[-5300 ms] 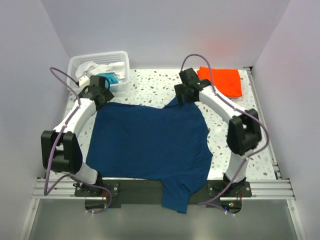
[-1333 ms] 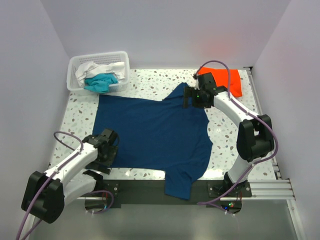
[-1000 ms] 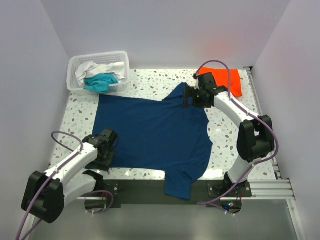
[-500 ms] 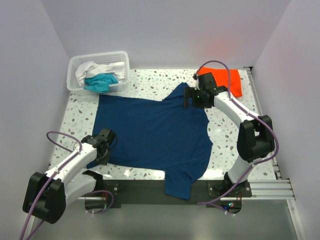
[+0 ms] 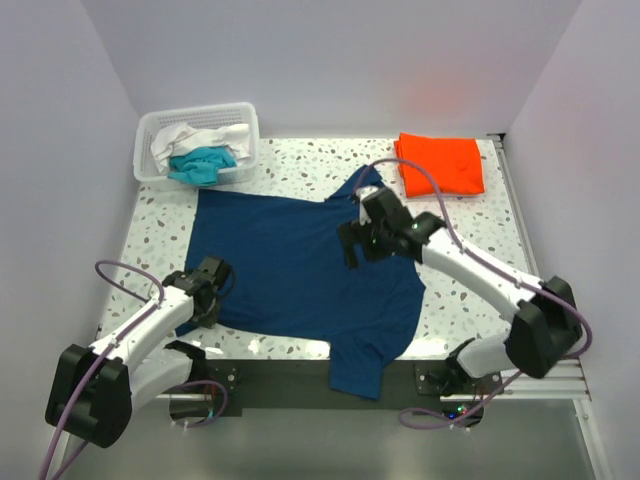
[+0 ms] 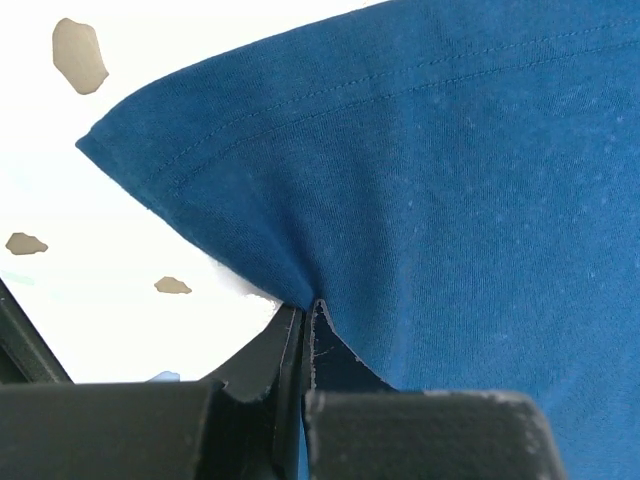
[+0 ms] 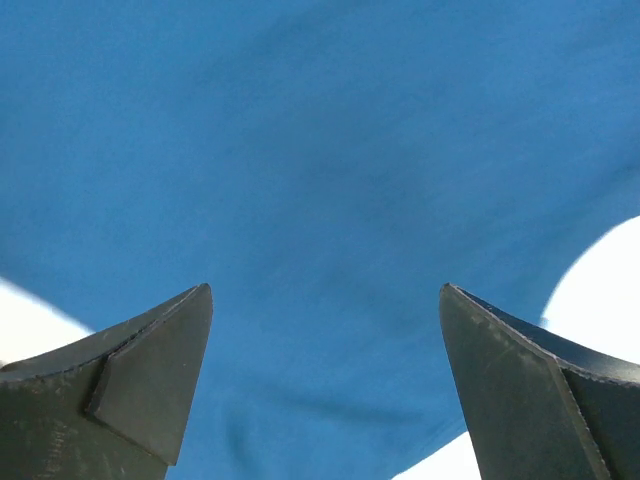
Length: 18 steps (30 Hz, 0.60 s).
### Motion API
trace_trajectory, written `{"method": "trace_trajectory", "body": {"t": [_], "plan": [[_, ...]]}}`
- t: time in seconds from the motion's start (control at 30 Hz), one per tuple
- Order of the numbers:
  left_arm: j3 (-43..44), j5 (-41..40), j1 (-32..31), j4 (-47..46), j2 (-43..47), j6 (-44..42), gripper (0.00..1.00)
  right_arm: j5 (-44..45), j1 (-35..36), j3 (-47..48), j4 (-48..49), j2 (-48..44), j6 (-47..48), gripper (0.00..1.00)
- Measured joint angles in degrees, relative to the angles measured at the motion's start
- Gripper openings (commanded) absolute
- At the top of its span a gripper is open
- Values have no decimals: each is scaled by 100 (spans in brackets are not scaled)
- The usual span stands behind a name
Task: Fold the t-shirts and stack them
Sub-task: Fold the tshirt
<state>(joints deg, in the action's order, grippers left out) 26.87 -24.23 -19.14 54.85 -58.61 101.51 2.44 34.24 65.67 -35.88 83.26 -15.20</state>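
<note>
I should move my right gripper back and down next, onto the t-shirt's hanging sleeve's hem (image 5: 356, 389), because it hangs over the table's near edge, below and back from my open fingers.
A dark navy t-shirt (image 5: 300, 265) lies spread flat across the speckled table, one sleeve hanging over the near edge. My left gripper (image 5: 207, 303) is shut on the shirt's near-left hem corner; in the left wrist view the navy cloth (image 6: 420, 180) bunches into the closed tips of that gripper (image 6: 303, 310). Wide open, my right gripper (image 5: 350, 245) hovers over the shirt's upper middle, nothing between its fingers; the right wrist view shows navy cloth (image 7: 320, 200) and some white table beneath the gripper (image 7: 325, 290). A folded orange t-shirt (image 5: 441, 163) lies at the back right.
A white slatted basket (image 5: 150, 130) at the back left holds a teal shirt (image 5: 203, 164) and a white shirt (image 5: 190, 138). A black rail (image 5: 280, 372) runs along the table's near edge. Lilac walls close in the left, right and back sides.
My left gripper has closed on the navy shirt's near-left corner. The right arm has swung from the shirt's back sleeve toward the middle of the shirt, still open.
</note>
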Motion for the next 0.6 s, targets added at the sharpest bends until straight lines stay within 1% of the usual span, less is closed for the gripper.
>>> {"method": "trace_trajectory", "body": {"t": [0.13, 0.23, 0.27, 0.33, 0.47, 0.6], "plan": [[0, 24, 0, -22, 0, -68, 0, -42, 1469, -656, -275, -811, -50, 98], [0, 42, 0, -39, 2, -136, 0, -70, 2568, -960, -573, -1119, -133, 93], [0, 44, 0, -46, 2, -164, 0, -103, 2896, -1062, -636, -1165, -184, 90], [0, 46, 0, -48, 4, -186, 0, -129, 3405, -1294, -730, -1193, -337, 89], [0, 72, 0, -66, 7, -225, 0, -197, 4385, -1714, -898, -1174, -702, 80], [0, 96, 0, -87, 9, -271, 0, -212, 5066, -1759, -857, -907, -964, 73]]}}
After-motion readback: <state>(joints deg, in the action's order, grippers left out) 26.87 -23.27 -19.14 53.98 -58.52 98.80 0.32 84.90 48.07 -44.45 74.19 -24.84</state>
